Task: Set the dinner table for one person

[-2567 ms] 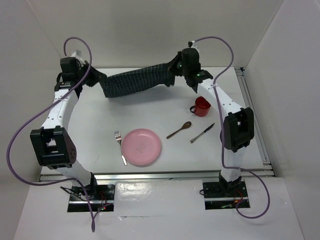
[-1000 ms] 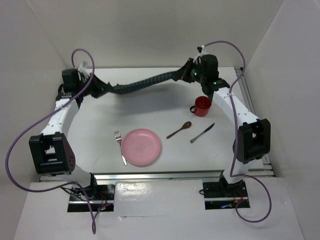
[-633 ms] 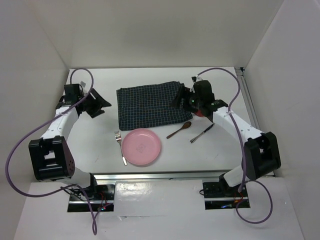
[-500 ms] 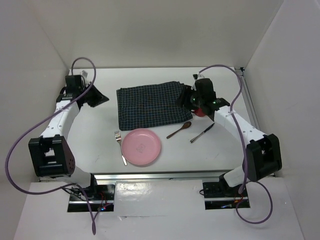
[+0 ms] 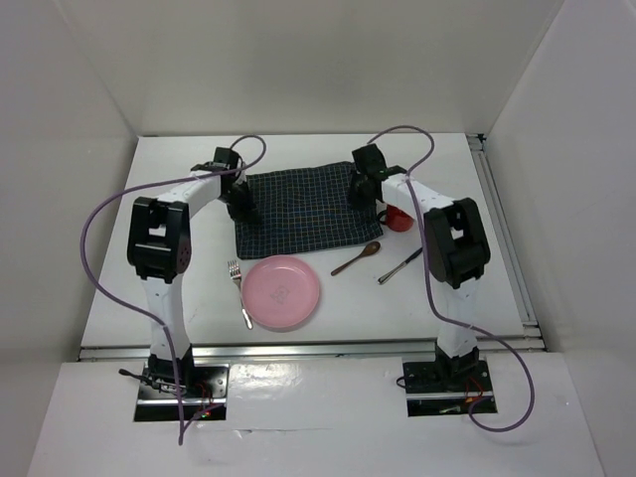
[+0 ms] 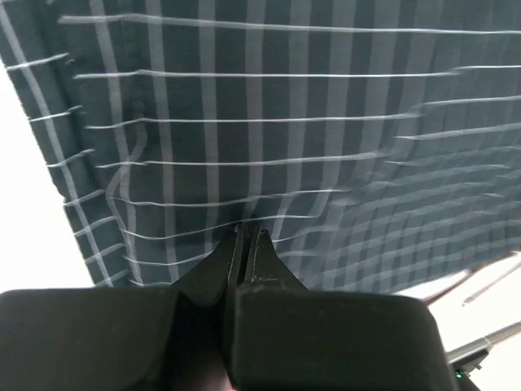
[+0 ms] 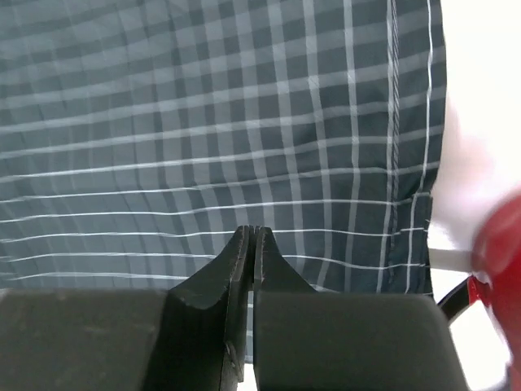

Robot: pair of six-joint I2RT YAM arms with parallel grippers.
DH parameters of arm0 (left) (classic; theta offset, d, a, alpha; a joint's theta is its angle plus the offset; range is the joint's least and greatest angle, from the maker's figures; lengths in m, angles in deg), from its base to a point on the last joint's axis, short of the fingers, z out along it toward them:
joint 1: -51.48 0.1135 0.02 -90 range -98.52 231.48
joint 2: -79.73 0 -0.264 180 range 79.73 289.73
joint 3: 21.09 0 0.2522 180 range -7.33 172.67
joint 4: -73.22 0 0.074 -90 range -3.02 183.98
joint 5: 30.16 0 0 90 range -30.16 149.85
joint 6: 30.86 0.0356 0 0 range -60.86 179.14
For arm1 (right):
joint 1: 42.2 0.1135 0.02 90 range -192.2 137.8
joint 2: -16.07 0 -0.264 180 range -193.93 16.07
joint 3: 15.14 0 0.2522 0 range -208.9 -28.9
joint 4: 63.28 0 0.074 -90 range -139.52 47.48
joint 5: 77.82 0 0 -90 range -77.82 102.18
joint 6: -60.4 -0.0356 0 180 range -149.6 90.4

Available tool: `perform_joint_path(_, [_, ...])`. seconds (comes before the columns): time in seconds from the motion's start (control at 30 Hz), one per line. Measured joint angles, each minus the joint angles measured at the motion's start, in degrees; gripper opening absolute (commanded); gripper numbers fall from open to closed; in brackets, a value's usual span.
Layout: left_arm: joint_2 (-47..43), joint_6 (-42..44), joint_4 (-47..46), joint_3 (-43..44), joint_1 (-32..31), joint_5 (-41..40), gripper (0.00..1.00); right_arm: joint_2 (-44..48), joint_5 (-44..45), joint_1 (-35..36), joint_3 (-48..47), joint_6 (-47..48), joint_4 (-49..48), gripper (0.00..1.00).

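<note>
My right gripper moves back onto the near corner of the mat by the wooden spoon next, drags the mat straight and releases it, as it's slanted on the tabletop.
The dinner table is a white top with a metal rail. A dark navy checked cloth mat lies flat on its far middle. My left gripper is shut, its tips down on the mat's left part; in the left wrist view the cloth puckers slightly at the tips. My right gripper is shut, tips on the mat's right part near its edge. The cloth lies smooth in the right wrist view. I see no cloth between either pair of jaws.
A pink plate sits just in front of the mat, a fork at its left. A wooden spoon and a knife lie to its right. A red mug stands just right of the mat.
The mat, held stretched in the air between both grippers a second ago, now lies flat. Since half a second ago both arms have swung inward onto it with grippers shut.
</note>
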Motion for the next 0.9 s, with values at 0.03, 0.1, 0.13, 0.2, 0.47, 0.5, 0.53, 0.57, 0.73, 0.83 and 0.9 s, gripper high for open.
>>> perform_joint_path(0.03, [1.0, 0.1, 0.6, 0.0, 0.1, -0.4, 0.0, -1.5, 0.3, 0.0, 0.0, 0.0, 1.2, 0.0])
perform_joint_path(0.1, [2.0, 0.4, 1.2, 0.0, 0.3, -1.6, 0.0, -3.4, 0.5, 0.0, 0.0, 0.0, 2.6, 0.0])
perform_joint_path(0.13, [2.4, 0.7, 1.5, 0.0, 0.5, -2.2, 0.0, -4.0, 0.6, 0.0, 0.0, -0.1, 3.1, 0.0])
perform_joint_path(0.2, [2.8, 0.8, 1.8, 0.4, 0.6, -2.5, 0.0, -4.8, 0.6, 0.0, 0.0, -0.3, 3.7, 0.0])
perform_joint_path(0.47, [6.6, 1.2, 4.1, 6.9, 2.5, -4.8, 0.0, -4.7, -0.5, 2.2, 3.7, -3.3, 1.5, 0.0])
perform_joint_path(0.5, [7.0, 1.2, 4.2, 7.5, 3.1, -5.0, 0.0, -4.6, -0.4, 3.1, 4.2, -3.9, 1.0, 0.0])
perform_joint_path(0.53, [7.2, 1.2, 4.2, 7.9, 3.7, -5.1, 0.0, -4.5, -0.5, 4.1, 4.5, -4.4, 0.6, 0.0])
perform_joint_path(0.57, [7.2, 1.3, 4.2, 7.9, 4.2, -5.5, 0.0, -4.4, -0.3, 4.9, 4.7, -4.8, 0.4, 0.0])
perform_joint_path(0.73, [5.9, 2.7, 5.0, 7.2, 5.7, -7.8, 0.0, -4.0, 1.1, 8.0, 4.7, -6.1, 0.8, 0.0])
perform_joint_path(0.83, [3.5, 4.0, 5.8, 5.6, 5.8, -8.1, 0.04, -2.9, 2.5, 9.0, 4.7, -6.0, 2.6, 0.02])
perform_joint_path(0.9, [1.2, 4.7, 6.5, 5.0, 5.7, -8.0, 0.05, -1.2, 3.1, 9.4, 4.9, -6.0, 3.5, 0.03])
